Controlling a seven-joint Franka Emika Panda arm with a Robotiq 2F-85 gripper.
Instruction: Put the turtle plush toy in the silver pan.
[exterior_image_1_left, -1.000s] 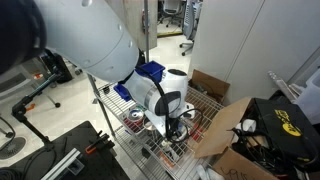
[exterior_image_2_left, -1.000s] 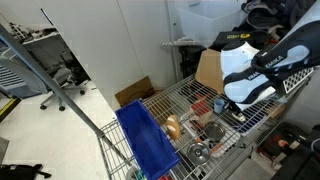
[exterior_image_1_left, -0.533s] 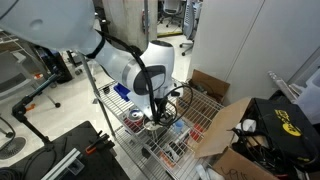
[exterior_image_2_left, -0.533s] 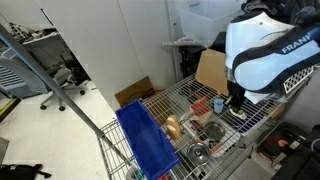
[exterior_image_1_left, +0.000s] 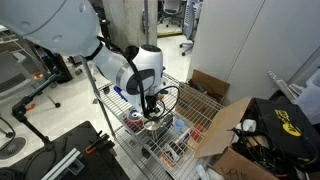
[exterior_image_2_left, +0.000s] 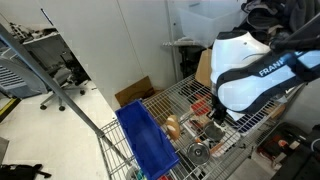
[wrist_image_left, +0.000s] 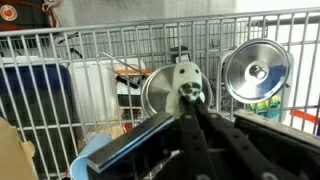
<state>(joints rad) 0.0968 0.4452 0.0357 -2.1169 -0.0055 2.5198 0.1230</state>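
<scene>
The turtle plush toy should go down into the middle of the silver pan (exterior_image_1_left: 153, 125) next, lowered by my gripper.
In the wrist view my gripper (wrist_image_left: 187, 104) is shut on the turtle plush toy (wrist_image_left: 186, 78), whose pale green head sticks out past the fingertips. The toy hangs over the wire shelf, directly in front of the round silver pan (wrist_image_left: 153, 95). In both exterior views the arm bends down over the shelf, with the gripper (exterior_image_1_left: 151, 113) (exterior_image_2_left: 215, 119) low among the objects. The toy is too small to make out there. A small grey round pan (exterior_image_2_left: 199, 153) shows near the shelf's front edge.
A second shiny round disc (wrist_image_left: 256, 68) stands right of the pan. A red-and-white round object (exterior_image_1_left: 135, 118) sits beside the gripper. A blue plastic bin (exterior_image_2_left: 145, 140) lies on the wire rack (exterior_image_2_left: 170, 100). Cardboard boxes (exterior_image_1_left: 225, 125) stand next to the rack.
The arm has swung across the rack and risen. The gripper has moved from the rack's cardboard-box side toward the pans near the red-and-white object.
</scene>
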